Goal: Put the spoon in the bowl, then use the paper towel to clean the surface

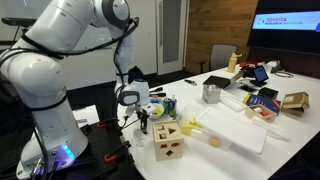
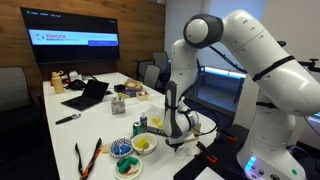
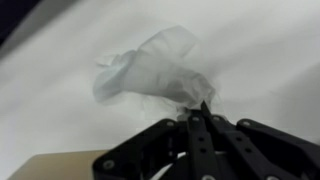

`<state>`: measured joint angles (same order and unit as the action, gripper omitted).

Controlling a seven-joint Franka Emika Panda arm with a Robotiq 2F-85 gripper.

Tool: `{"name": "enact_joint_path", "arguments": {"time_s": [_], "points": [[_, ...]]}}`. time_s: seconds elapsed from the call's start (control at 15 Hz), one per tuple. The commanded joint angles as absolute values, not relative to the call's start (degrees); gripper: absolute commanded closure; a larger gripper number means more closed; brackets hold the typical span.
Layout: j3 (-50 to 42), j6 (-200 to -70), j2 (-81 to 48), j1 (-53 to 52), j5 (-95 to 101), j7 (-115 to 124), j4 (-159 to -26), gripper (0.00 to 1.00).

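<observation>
I need to sweep the towel to bare tabletop by the green-filled dish, on my gripper's side away from the wooden cube, and release the towel's corner.
In the wrist view my gripper [image 3: 195, 110] is shut on a crumpled white paper towel [image 3: 150, 70], which hangs over the glossy white surface [image 3: 270, 50]. In both exterior views the gripper [image 1: 143, 120] [image 2: 172, 130] points down at the table's near end, beside the wooden shape-sorter cube [image 1: 170, 143]. The small bowl [image 2: 145, 145] with a yellow inside sits on the surface [image 2: 100, 125] close to the gripper. I cannot make out the spoon.
A tissue box [image 1: 211, 93] and a flat white tray [image 1: 235, 125] lie beyond the cube. Two more small dishes [image 2: 122, 152] and black tongs [image 2: 85, 158] lie near the bowl. A laptop [image 2: 88, 95] and clutter fill the far end. Chairs ring the table.
</observation>
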<state>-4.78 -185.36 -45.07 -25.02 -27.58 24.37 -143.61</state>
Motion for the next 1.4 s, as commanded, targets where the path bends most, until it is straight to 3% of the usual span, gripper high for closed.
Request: {"name": "enact_joint_path", "arguments": {"time_s": [0.0,0.13,0.33,0.87,1.13,1.33], "points": [[-16.8,-175.9,-42.0,-40.2,-29.6,31.2,-148.8,1.00],[-15.5,-172.0,-41.0,-38.2,-25.3,30.5,-148.3,1.00],[-4.2,-175.4,-40.3,-26.2,-22.4,24.7,-145.6,1.00],[17.3,-171.9,-46.3,-8.4,-13.5,11.9,-135.6,1.00],[23.7,-168.6,-52.0,-5.2,-10.5,5.2,-130.0,1.00],[23.4,-169.0,-55.2,-7.3,-9.2,3.8,-126.2,1.00]]}}
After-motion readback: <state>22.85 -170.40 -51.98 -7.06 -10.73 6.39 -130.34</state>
